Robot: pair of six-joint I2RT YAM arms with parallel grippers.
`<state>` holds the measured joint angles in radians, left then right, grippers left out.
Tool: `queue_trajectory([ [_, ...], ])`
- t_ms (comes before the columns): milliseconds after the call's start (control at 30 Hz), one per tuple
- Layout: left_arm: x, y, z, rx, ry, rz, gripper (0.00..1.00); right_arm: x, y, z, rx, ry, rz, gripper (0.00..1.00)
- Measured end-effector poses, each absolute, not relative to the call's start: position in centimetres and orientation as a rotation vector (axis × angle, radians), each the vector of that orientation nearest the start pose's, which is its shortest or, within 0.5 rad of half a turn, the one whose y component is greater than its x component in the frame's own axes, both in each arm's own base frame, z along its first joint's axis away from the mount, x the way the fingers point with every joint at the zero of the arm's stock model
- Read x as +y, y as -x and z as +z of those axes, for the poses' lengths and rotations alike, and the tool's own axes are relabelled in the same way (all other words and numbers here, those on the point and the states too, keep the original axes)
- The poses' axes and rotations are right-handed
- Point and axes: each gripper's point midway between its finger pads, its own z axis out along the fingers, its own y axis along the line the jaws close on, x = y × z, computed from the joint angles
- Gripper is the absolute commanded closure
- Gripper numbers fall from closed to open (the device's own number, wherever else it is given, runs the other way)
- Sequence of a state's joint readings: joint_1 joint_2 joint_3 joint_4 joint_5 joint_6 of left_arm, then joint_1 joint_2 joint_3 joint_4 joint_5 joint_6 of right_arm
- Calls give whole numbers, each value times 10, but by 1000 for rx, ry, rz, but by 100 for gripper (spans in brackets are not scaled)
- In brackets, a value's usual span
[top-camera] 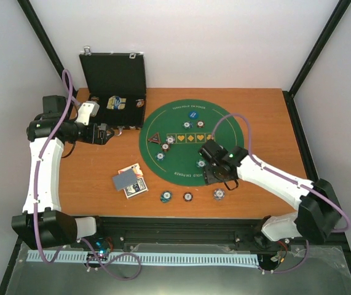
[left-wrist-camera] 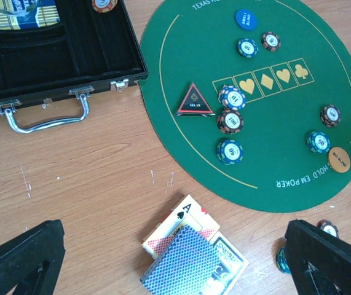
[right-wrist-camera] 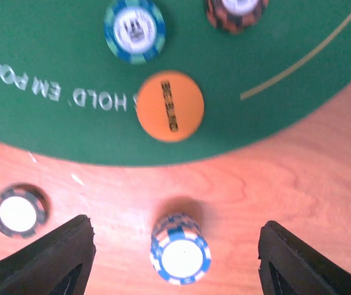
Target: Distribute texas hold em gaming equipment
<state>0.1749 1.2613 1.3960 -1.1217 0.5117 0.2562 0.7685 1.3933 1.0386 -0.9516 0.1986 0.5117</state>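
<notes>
My right gripper will next move down and back onto the top chip of the blue-and-white stack [top-camera: 219, 193] [right-wrist-camera: 182, 258], because that chip is below the open fingers and nearer my base.
My right gripper [right-wrist-camera: 175, 241] is open above a short stack of blue-and-white chips [right-wrist-camera: 181, 252] on the wood, with both fingers well apart from it. An orange disc [right-wrist-camera: 169, 106] lies just inside the green mat [right-wrist-camera: 52, 43], and a black-and-white chip [right-wrist-camera: 18, 211] sits to the left. In the top view the right gripper [top-camera: 215, 176] hovers at the mat's near edge. My left gripper [left-wrist-camera: 174, 246] is open and holds nothing, high over the blue-backed playing cards [left-wrist-camera: 190, 261]. A triangular token [left-wrist-camera: 194, 101], a blue disc [left-wrist-camera: 245, 19] and several striped chips [left-wrist-camera: 230, 121] lie on the mat.
The black hinged case [top-camera: 114, 80] stands open at the back left, with my left gripper [top-camera: 106, 134] just in front of it. Three chip piles [top-camera: 188, 196] line the near table edge. The cards [top-camera: 130, 181] lie left of them on bare wood.
</notes>
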Motion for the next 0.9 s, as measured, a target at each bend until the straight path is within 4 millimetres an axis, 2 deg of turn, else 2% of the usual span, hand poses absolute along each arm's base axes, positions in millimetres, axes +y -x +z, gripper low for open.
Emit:
queue_trajectory([
  [133, -31, -308, 271, 2421, -289, -466, 0, 159, -207, 96, 2830, 272, 6, 27],
  [367, -31, -308, 271, 2422, -282, -469, 0, 150, -181, 63, 2910, 239, 26, 29],
  [667, -31, -308, 271, 2423, -278, -470, 0, 157, -177, 47, 2927, 228, 90, 34],
  [900, -31, -308, 271, 2423, -278, -470, 0, 157, -179, 44, 2928, 217, 83, 36],
])
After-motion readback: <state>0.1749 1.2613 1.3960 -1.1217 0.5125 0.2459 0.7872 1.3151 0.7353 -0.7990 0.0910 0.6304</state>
